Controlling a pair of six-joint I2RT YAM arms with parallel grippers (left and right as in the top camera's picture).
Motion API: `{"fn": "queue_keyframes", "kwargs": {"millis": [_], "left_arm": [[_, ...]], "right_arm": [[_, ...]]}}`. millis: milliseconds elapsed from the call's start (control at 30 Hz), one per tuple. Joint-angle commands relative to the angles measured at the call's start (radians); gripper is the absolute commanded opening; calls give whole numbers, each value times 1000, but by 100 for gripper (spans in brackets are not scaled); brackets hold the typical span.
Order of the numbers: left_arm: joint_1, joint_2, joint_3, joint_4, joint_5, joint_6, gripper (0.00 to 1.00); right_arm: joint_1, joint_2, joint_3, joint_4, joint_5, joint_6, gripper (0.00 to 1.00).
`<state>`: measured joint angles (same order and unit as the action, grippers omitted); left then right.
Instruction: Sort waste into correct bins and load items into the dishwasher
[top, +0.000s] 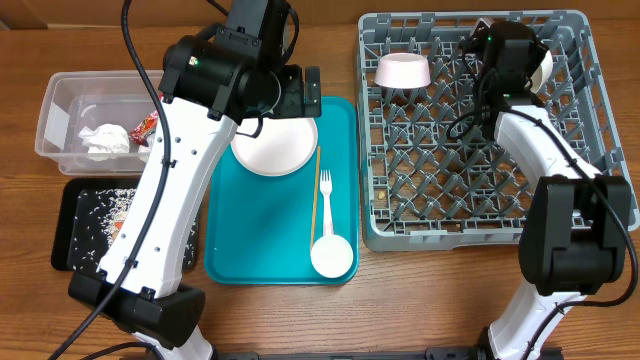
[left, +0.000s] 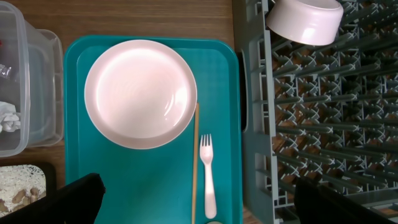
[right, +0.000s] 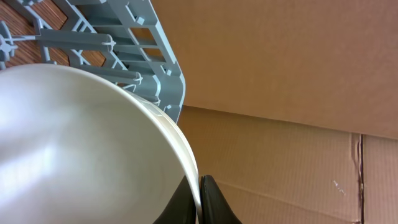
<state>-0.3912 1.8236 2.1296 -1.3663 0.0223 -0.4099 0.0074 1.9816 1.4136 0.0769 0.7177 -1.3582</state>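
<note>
Next, my right gripper should carry my bowl to free pegs of the dishwasher beside the other bowl (top: 461, 82), slightly below and to its right in the overhead view, then lower and release it.
My left gripper (top: 284, 104) (left: 199, 206) hangs open high over the teal tray, nothing between its fingers. Below it lie the white plate (top: 275, 146) (left: 140, 93), the white fork (top: 326, 205) (left: 208, 168) and the thin chopstick (top: 316, 196) (left: 195, 163). A small white cup (top: 332, 256) stands at the tray's near end. My right gripper (top: 528, 62) (right: 200, 182) is shut on the rim of a white bowl (top: 543, 68) (right: 74, 143) over the back right corner of the grey dishwasher rack (top: 470, 232) (right: 163, 68). Another white bowl (top: 403, 70) (left: 305, 20) rests in the rack's back left.
The teal tray (top: 230, 250) (left: 124, 180) lies beside the rack. At far left a clear tub (top: 60, 88) (left: 31, 74) holds a crumpled napkin (top: 104, 140) (left: 7, 117) and a red wrapper (top: 146, 124). The black tray (top: 76, 245) in front of it holds rice (top: 112, 205) (left: 18, 180).
</note>
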Motion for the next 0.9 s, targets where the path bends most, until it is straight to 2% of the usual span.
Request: {"fn": "queue_keyframes", "kwargs": {"millis": [0, 500, 867], "left_arm": [[-2, -6, 8, -2, -3, 18, 100], [-2, -6, 8, -2, -3, 18, 100], [-2, -6, 8, -2, -3, 18, 100]], "right_arm": [[5, 28, 6, -10, -5, 0, 4], [5, 29, 6, 79, -16, -135, 4], [13, 29, 6, -50, -35, -48, 4]]}}
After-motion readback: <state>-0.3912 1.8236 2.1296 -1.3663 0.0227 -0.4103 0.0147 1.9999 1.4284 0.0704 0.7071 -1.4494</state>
